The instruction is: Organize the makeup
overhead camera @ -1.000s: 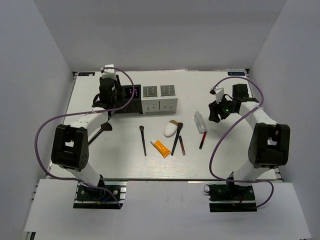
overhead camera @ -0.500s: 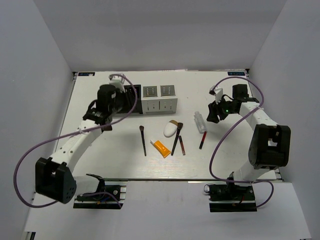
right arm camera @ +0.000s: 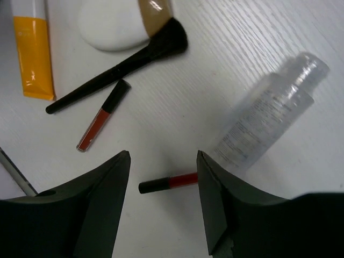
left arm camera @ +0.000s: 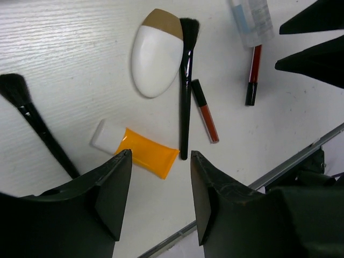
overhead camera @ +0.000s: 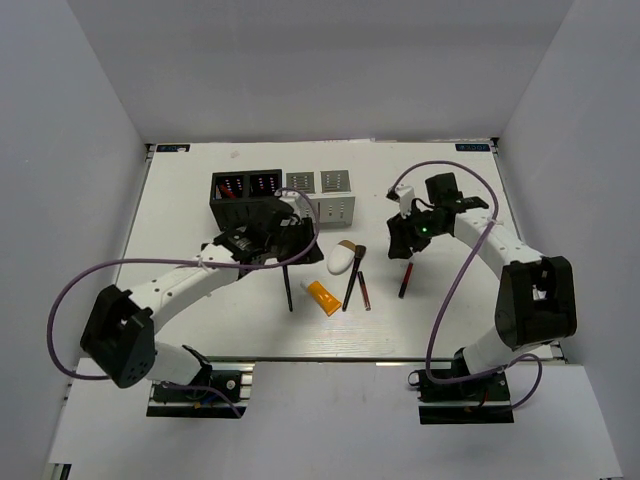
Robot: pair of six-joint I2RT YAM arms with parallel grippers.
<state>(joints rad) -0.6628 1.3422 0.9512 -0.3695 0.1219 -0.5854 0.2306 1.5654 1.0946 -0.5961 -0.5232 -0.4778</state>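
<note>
The slim red pencil's cap is below my left gripper, to the right in the top view, so the gripper will next move down past the black-handled brush [overhead camera: 353, 275] onto the cap.
The makeup lies mid-table. A white egg-shaped sponge [overhead camera: 342, 260] [left arm camera: 156, 59], a black-handled brush [overhead camera: 353, 275] [left arm camera: 185, 86], a dark red pencil [overhead camera: 363, 290] [left arm camera: 205, 110], an orange tube with white cap [overhead camera: 323, 297] [left arm camera: 142, 153] and another brush [overhead camera: 288, 285] [left arm camera: 37, 126] show. My left gripper [overhead camera: 292, 238] [left arm camera: 160, 156] is open and empty above the tube. My right gripper [overhead camera: 408, 240] [right arm camera: 163, 156] is open, low over a red pencil [overhead camera: 405, 280] [right arm camera: 169, 183], beside the clear bottle [right arm camera: 269, 118] [left arm camera: 252, 21].
A black compartment box [overhead camera: 245, 190] and a white one [overhead camera: 325, 195] stand at the back, behind my left arm. The two grippers are close together over the makeup. The table's front edge [left arm camera: 301, 156] runs just beyond the items.
My left arm has swung from the black box at the back left to the middle, over the makeup. My right gripper has moved left and down over the bottle and red pencil.
</note>
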